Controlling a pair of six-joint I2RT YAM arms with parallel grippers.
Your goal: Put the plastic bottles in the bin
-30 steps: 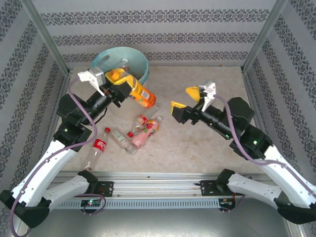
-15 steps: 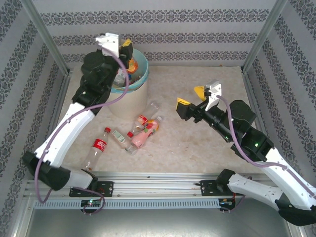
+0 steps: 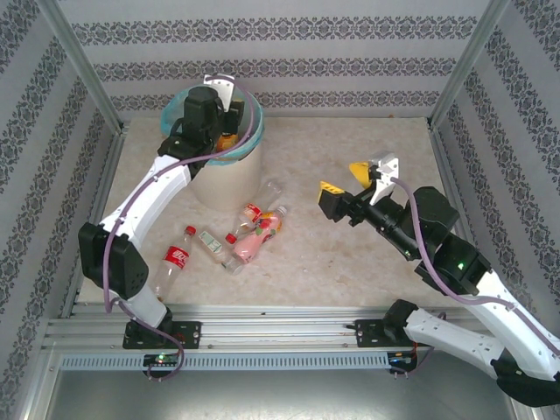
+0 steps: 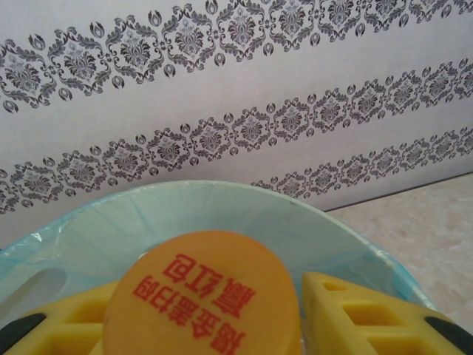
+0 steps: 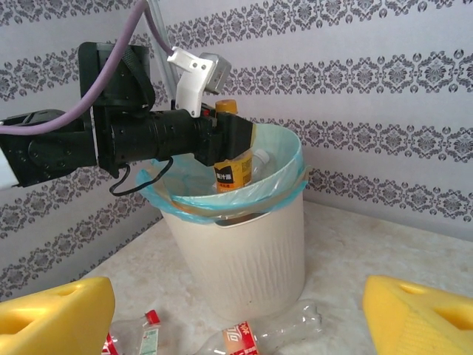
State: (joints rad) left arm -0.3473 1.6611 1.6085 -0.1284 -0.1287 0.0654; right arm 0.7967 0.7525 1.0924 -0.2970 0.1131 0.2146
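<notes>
The bottle's label already hangs inside the bin's rim. My left gripper should tip downward next over the bin's opening (image 3: pixel 240 129) below and let go of the bottle there.
My left gripper (image 3: pixel 224 122) is shut on an orange-label plastic bottle (image 5: pixel 233 171) and holds it upright in the mouth of the bin (image 5: pixel 247 251). The bottle's orange cap (image 4: pixel 203 296) sits between the yellow fingers (image 4: pixel 355 318), with the blue-green liner (image 4: pixel 222 207) behind. More plastic bottles lie on the table: a cluster (image 3: pixel 254 232), one with a red label (image 3: pixel 175 261) and a clear one (image 3: pixel 267 191) against the bin's foot. My right gripper (image 3: pixel 344 178) hovers open, facing the bin (image 3: pixel 249 144), nothing between its fingers (image 5: pixel 421 318).
Patterned walls and metal frame posts (image 3: pixel 83 70) close in the table on three sides. The bin stands in the back left corner. Bare marble tabletop (image 3: pixel 367 140) stretches across the back right and in front of my right arm.
My left arm has swung the orange bottle up from above the table to over the bin and lowered it into the mouth. My right gripper drifted slightly right.
</notes>
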